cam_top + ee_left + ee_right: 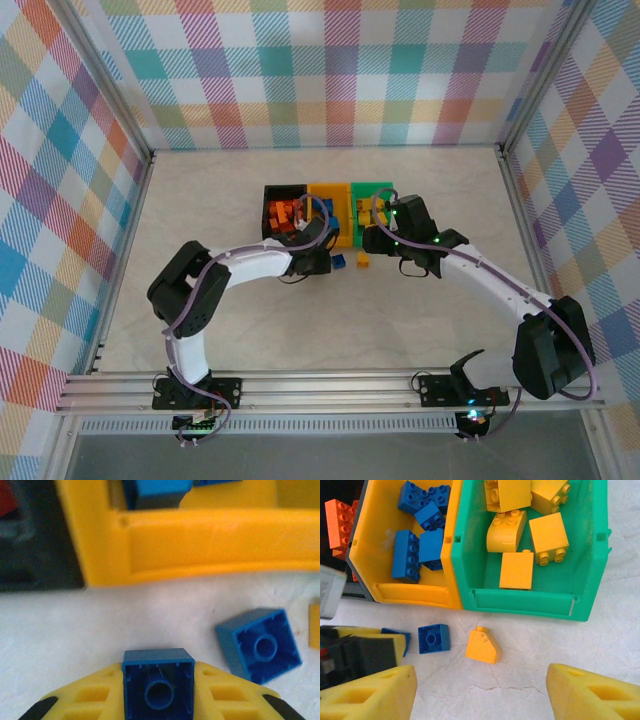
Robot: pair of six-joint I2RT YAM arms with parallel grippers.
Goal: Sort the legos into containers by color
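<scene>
The left gripper lifts outward over the yellow container's near side next, before it releases the blue lego inside the container, which already holds blue legos.
My left gripper [158,680] is shut on a blue lego [158,666], held hollow side up between its yellow pads just above the table, in front of the yellow container [200,545]. A second blue lego [260,644] lies upside down to its right. My right gripper [480,695] hangs open over the table, near a yellow sloped lego [484,646] and that loose blue lego [433,638]. The yellow container [410,592] holds several blue legos, the green container [520,602] several yellow ones. Orange legos [340,522] sit in the black container [266,210].
The three joined containers stand mid-table, with both grippers [320,262] [378,240] close together just in front of them. The left gripper's pads [375,642] lie close to the right gripper's left finger [367,695]. Bare table extends to the front and sides.
</scene>
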